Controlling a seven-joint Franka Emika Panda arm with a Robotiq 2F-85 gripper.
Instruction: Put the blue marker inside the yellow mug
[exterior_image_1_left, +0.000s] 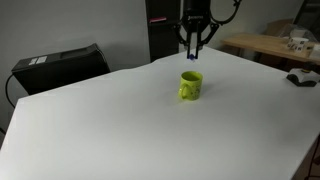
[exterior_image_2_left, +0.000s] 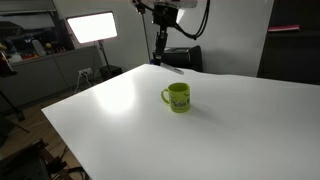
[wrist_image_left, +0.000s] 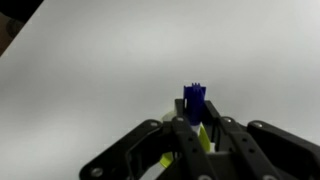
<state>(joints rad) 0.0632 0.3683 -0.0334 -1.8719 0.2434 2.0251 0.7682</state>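
The yellow mug's open top (exterior_image_1_left: 191, 76) lies below my gripper. My gripper will next lower until the blue marker's loose end dips into that opening, then release the marker.
The yellow mug (exterior_image_1_left: 191, 86) stands upright on the white table, its handle showing in an exterior view (exterior_image_2_left: 177, 97). My gripper (exterior_image_1_left: 193, 45) hangs above and behind the mug, shut on the blue marker (exterior_image_1_left: 192, 56), which sticks out roughly level from the fingers. In the wrist view the gripper (wrist_image_left: 196, 120) grips the blue marker (wrist_image_left: 195, 103) between its fingertips, and a sliver of the yellow mug (wrist_image_left: 165, 159) shows under the fingers. In an exterior view the gripper (exterior_image_2_left: 158, 45) is up above the table's far side.
The white table (exterior_image_1_left: 120, 120) fills most of the view. A black case (exterior_image_1_left: 55, 68) sits beyond its edge. A wooden bench with clutter (exterior_image_1_left: 275, 45) stands behind. A lit lamp panel (exterior_image_2_left: 90, 27) and a dark cabinet (exterior_image_2_left: 295, 45) flank the table.
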